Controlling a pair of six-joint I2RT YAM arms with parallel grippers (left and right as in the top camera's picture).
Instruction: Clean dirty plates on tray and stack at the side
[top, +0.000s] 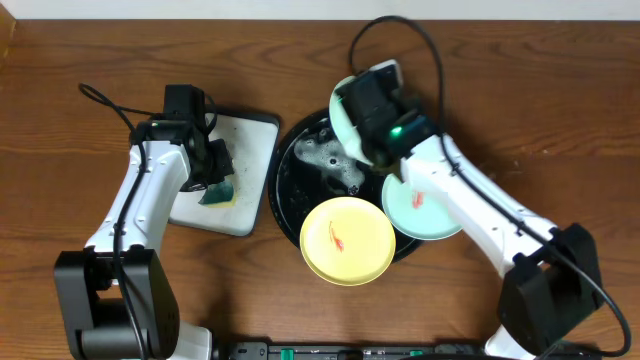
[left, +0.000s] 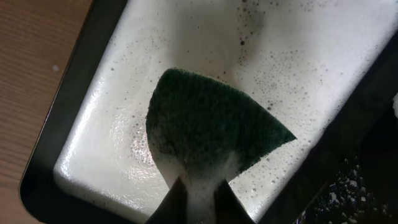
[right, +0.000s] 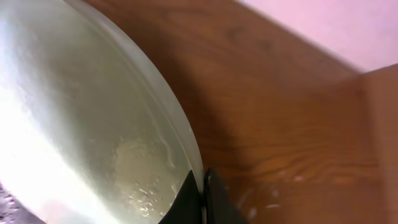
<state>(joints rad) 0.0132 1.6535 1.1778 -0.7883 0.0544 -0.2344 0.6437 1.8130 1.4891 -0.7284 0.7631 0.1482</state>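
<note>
I need to swing my right gripper to the right in the overhead view next, then down, and release the plate on the tabletop past the second mint plate, where it's empty.
The black tray sits mid-table with soapy water on it. A pale mint plate hangs tilted on edge over the tray's far side, wet with suds. My right gripper is shut on its rim. A yellow plate with a red smear lies on the tray's near edge. A second mint plate with a red smear lies at the tray's right. My left gripper is shut on a foamy green sponge above the white tray.
The white rectangular dark-rimmed tray lies left of the black tray and holds foamy water. Bare wooden table surrounds both trays. Cables loop above each arm.
</note>
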